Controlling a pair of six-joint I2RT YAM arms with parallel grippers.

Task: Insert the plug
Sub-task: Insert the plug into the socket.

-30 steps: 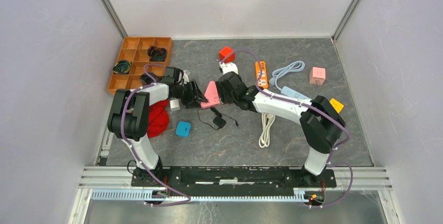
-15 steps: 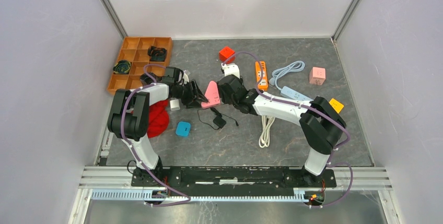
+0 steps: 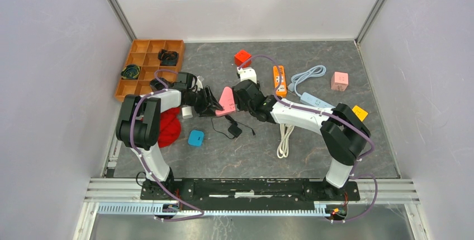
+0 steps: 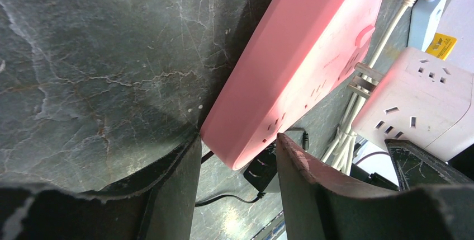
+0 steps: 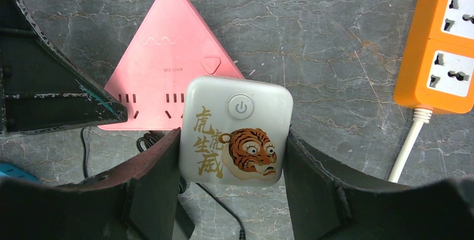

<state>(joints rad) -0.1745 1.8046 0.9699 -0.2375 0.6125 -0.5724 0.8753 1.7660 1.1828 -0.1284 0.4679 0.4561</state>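
My right gripper still has the plug's pins clear of the power strip's pink side, so next it will lower the plug onto the socket holes by the triangular button and release it.
The plug (image 5: pixel 236 131) is a white square block with a power button and a tiger print. My right gripper (image 5: pixel 232 139) is shut on its two sides and holds it just over the socket edge of the pink triangular power strip (image 5: pixel 167 72). In the top view the right gripper (image 3: pixel 238 99) meets the pink strip (image 3: pixel 226 100) from the right. My left gripper (image 3: pixel 214 106) comes from the left. In the left wrist view the pink strip (image 4: pixel 302 66) stands tilted, and my left gripper (image 4: pixel 237 142) is shut on its lower corner.
A black adapter (image 3: pixel 233 130) with its thin cable lies just below the strip. An orange power strip (image 3: pixel 279 79) and a red cube (image 3: pixel 242 57) sit behind. A red cloth (image 3: pixel 169 125), blue square (image 3: pixel 195 137) and wooden tray (image 3: pixel 146 64) are left.
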